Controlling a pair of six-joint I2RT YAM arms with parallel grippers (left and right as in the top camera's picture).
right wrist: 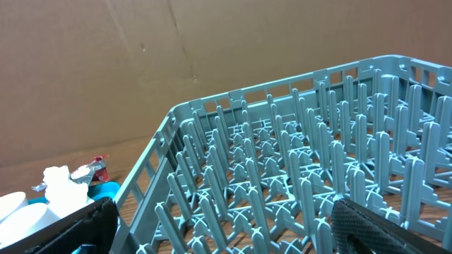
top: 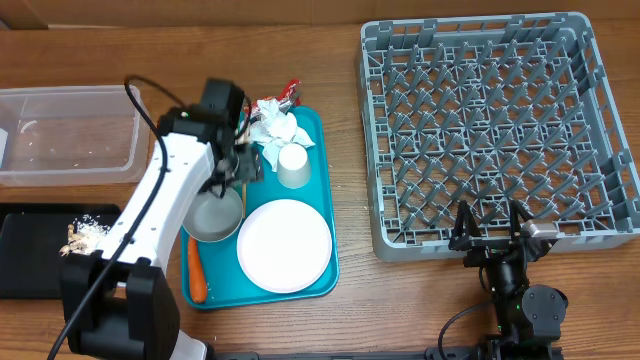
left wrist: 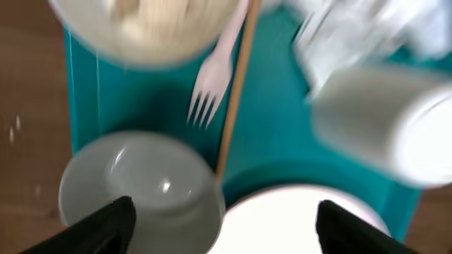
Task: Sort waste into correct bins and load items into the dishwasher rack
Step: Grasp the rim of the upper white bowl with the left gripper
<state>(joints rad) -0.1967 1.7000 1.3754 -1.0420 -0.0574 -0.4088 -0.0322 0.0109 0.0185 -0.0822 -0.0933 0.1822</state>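
The second bowl lies below and outward of my left gripper's open fingers. Next, my left gripper needs to move outward and lower them astride that bowl's rim beside the fork.
My left gripper (top: 237, 152) hangs open over the teal tray (top: 313, 135), nothing between its fingers. In the left wrist view, the left gripper (left wrist: 226, 236) is above an empty grey bowl (left wrist: 138, 183) and the round white plate (left wrist: 296, 215). Beyond them lie a white fork (left wrist: 212, 77), a thin wooden stick (left wrist: 236, 92), a second bowl (left wrist: 141, 28), the cup (left wrist: 385, 120) and the crumpled napkin (left wrist: 367, 28). Overhead shows the bowl (top: 215, 216), plate (top: 285, 245), cup (top: 293, 166), napkin (top: 275, 126), foil wrapper (top: 291, 92) and carrot (top: 197, 272). My right gripper (top: 490, 236) stands open at the grey rack's (top: 495, 130) near edge.
A clear tub (top: 70, 135) sits at the far left. In front of it lies a black tray (top: 30, 255) holding pale food scraps (top: 85, 235). The rack's pegs (right wrist: 296, 176) fill the right wrist view, with the right gripper (right wrist: 226, 233) open before them.
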